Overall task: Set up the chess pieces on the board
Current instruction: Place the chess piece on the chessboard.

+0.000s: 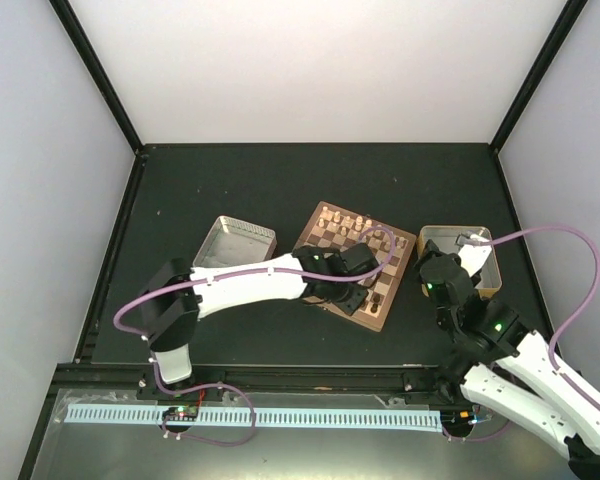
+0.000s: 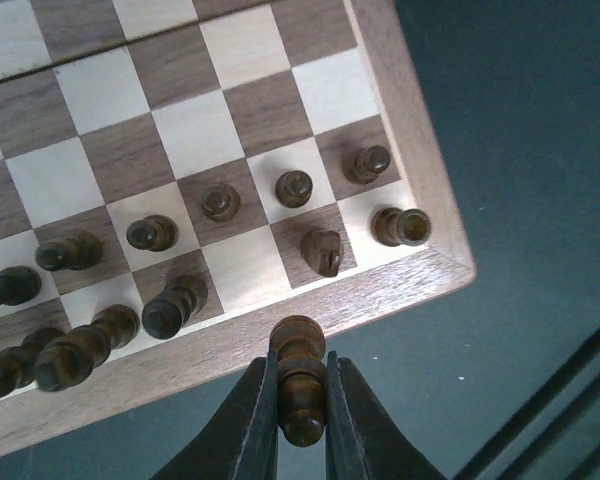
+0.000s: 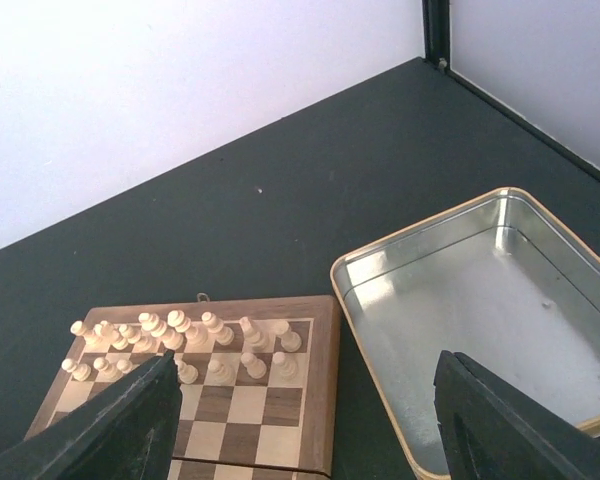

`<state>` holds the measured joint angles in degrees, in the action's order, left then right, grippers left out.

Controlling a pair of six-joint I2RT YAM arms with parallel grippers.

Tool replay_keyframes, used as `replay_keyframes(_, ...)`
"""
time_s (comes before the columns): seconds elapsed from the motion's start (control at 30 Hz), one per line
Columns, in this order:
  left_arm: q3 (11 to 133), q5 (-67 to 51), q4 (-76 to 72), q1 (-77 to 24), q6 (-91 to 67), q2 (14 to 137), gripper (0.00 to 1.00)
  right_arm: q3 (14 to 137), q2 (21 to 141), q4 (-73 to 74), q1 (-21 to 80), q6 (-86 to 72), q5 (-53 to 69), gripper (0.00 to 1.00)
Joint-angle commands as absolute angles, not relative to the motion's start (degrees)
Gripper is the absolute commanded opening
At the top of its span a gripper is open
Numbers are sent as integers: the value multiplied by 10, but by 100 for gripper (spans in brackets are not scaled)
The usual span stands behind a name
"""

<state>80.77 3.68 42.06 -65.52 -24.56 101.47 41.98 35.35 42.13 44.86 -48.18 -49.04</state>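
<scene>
Next, my left gripper moves past the board's near edge and down to release the dark brown piece on the light square (image 2: 242,268) beside the knight, as the board's edge row is open there.
My left gripper (image 2: 302,378) is shut on a dark brown chess piece (image 2: 299,345), holding it just above the near rim of the board (image 2: 410,130). Several dark chess pieces (image 2: 294,187) stand on the two nearest rows. A light square (image 2: 242,268) in the edge row, between the knight (image 2: 323,251) and another piece (image 2: 175,304), is bare. From above, the left wrist covers the board's (image 1: 375,318) near side. My right gripper (image 3: 310,430) is open with nothing between its fingers, hovering between the board (image 3: 322,400) and a metal tray (image 3: 352,270).
Cream-white chessmen (image 3: 180,335) fill the board's far two rows. One shallow metal tray (image 1: 235,240) lies left of the board, another (image 1: 485,262) lies right of it, under the right arm. Dark mat surrounds them, with white walls beyond.
</scene>
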Motion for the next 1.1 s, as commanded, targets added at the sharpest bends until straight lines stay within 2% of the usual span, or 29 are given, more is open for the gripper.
replay_keyframes(0.0,849,76,471,-670,-221,1052,4,410,338,438,446,-513,-529,70)
replay_keyframes(0.2,864,88,479,-672,-226,1095,4,404,335,436,446,-513,-528,71)
replay_keyframes(0.9,871,89,441,-656,-223,1132,6,395,317,436,445,-520,-517,71)
replay_keyframes(1.07,871,78,436,-651,-217,1138,11,396,317,435,445,-521,-515,71)
